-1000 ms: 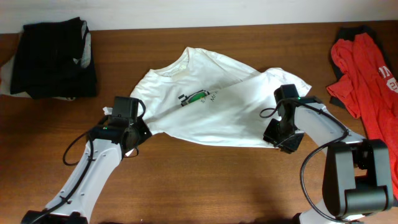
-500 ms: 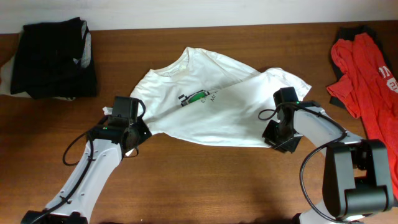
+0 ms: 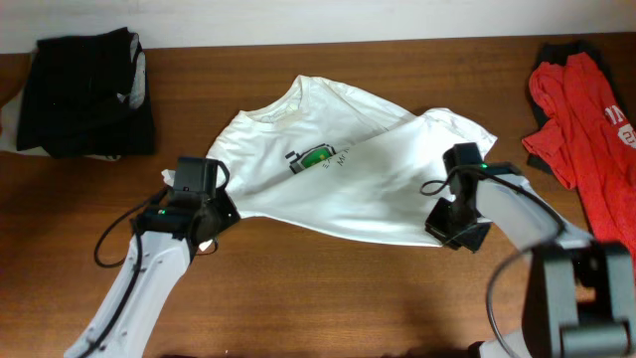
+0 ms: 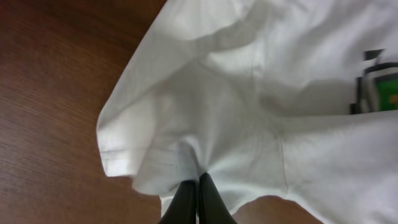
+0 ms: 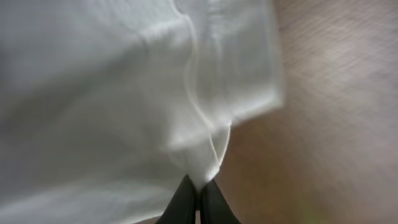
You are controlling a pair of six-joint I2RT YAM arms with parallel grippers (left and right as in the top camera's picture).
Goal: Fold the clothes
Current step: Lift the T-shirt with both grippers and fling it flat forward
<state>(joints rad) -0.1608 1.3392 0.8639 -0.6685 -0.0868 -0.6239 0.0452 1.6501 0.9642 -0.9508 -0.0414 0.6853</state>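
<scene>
My right gripper lifts the shirt's corner next, swings it outward and lets it go high above the table, since a fold crosses the shirt.
The white T-shirt lies spread across the table's middle, its green-and-black mark facing up. My left gripper is shut on the shirt's left lower edge; the left wrist view shows white cloth pinched between the black fingertips. My right gripper is shut on the shirt's right lower corner; in the right wrist view a fold of white cloth runs into the closed fingertips.
Black folded garments lie at the back left. A red T-shirt with white lettering lies at the right edge. Bare wooden table runs along the front.
My right gripper has shifted slightly forward and right with the shirt corner, stretching the cloth. The left gripper rose a little, still holding its edge.
</scene>
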